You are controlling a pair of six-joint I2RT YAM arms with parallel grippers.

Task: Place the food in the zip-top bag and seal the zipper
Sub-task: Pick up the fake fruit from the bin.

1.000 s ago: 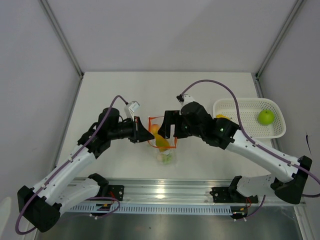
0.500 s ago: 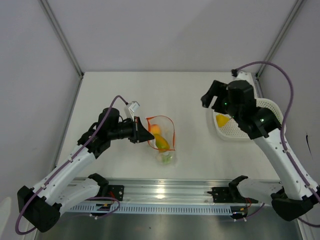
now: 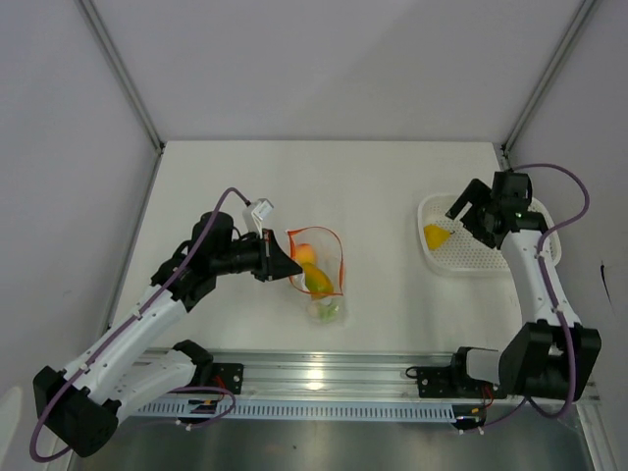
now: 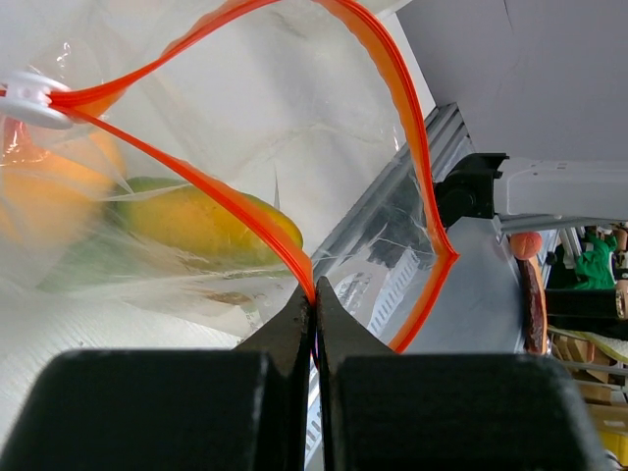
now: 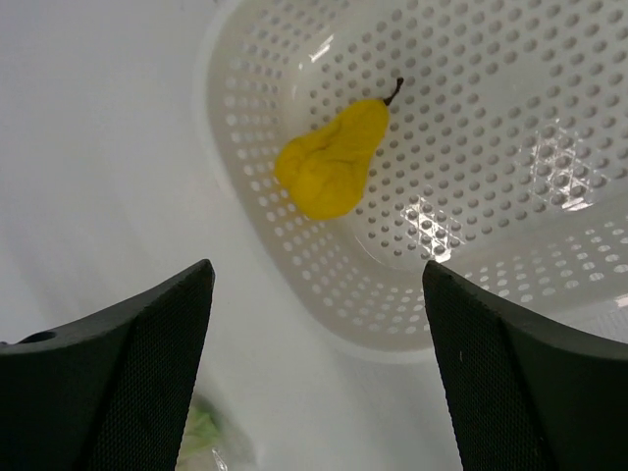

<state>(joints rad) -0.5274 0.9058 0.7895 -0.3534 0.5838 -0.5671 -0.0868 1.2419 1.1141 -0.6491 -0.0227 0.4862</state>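
The yellow pear's thick end is below my right gripper's fingers and to the left in the top view, so I will next move that gripper down to that side, around the thick end.
The clear zip-top bag (image 3: 324,275) lies at the table's middle with its mouth held open. Its orange-red zipper (image 4: 392,108) forms a wide loop, with a white slider (image 4: 25,93) at one end. Inside are an orange fruit (image 3: 307,253), a yellow-green fruit (image 4: 196,221) and the leafy vegetable (image 3: 324,310). My left gripper (image 3: 287,265) is shut on the zipper's near edge (image 4: 314,299). My right gripper (image 3: 469,221) hovers open and empty (image 5: 316,267) over the white mesh basket (image 5: 324,339). A yellow pear (image 5: 334,162) lies in the basket's left part (image 3: 435,236). The green apple is hidden.
The white mesh basket (image 3: 491,263) stands at the table's right edge, under my right arm. The metal rail (image 3: 324,378) with both arm bases runs along the near edge. Grey walls close the table on three sides.
My right arm pulled away from the bag's mouth, swung right and now hovers open over the basket. The yellow-green fruit stays in the bag. The left gripper has not moved.
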